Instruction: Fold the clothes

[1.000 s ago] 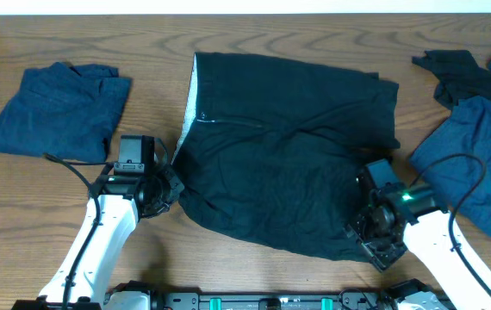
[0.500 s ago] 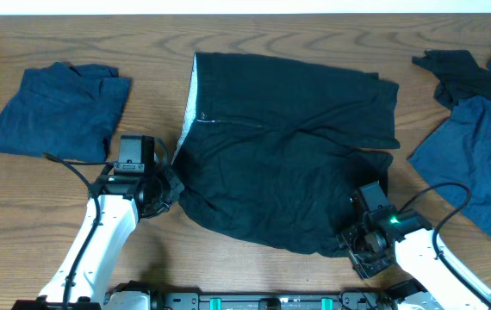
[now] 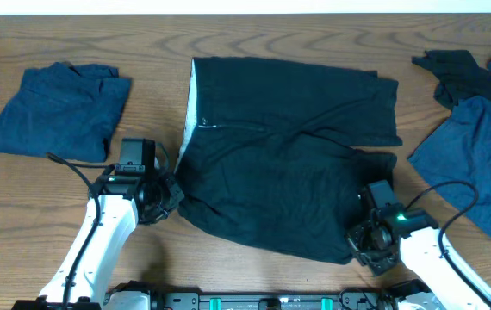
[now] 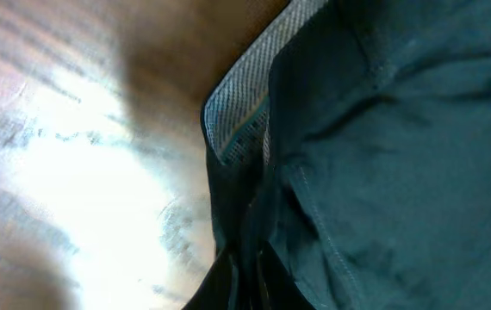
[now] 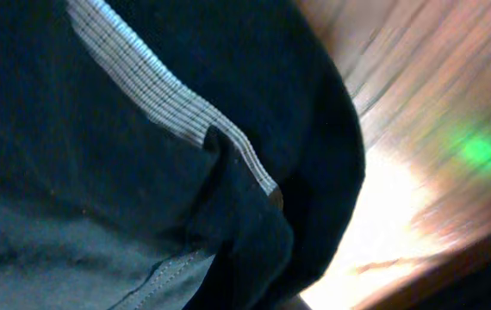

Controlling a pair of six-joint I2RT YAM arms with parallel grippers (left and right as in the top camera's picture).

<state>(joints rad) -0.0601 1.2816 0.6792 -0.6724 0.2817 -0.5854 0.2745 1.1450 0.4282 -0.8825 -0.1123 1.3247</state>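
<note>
My left gripper will next lift the shorts' edge it holds, carry it outward over the spread shorts and release it there, because the striped waistband's far end (image 3: 194, 83) lies outward.
A black pair of shorts (image 3: 289, 155) lies spread in the middle of the wooden table, its striped waistband lining showing at the left edge. My left gripper (image 3: 174, 191) is shut on the shorts' lower left edge; in the left wrist view the dark cloth (image 4: 383, 155) runs down into the closed gripper (image 4: 245, 288). My right gripper (image 3: 359, 234) is shut on the lower right corner. In the right wrist view the bunched black fabric (image 5: 99, 172) covers the left and middle and hides the fingers of the gripper (image 5: 267, 288), with the wooden table showing at the right.
A folded blue garment (image 3: 56, 108) rests at the far left. At the right edge lie a loose blue garment (image 3: 478, 164) and a crumpled dark one (image 3: 456, 73). The table's front edge runs just behind both arms.
My right gripper has shifted only a little at the cloth's lower right corner and closed on it, bunching the fabric. The left gripper has kept its hold and place.
</note>
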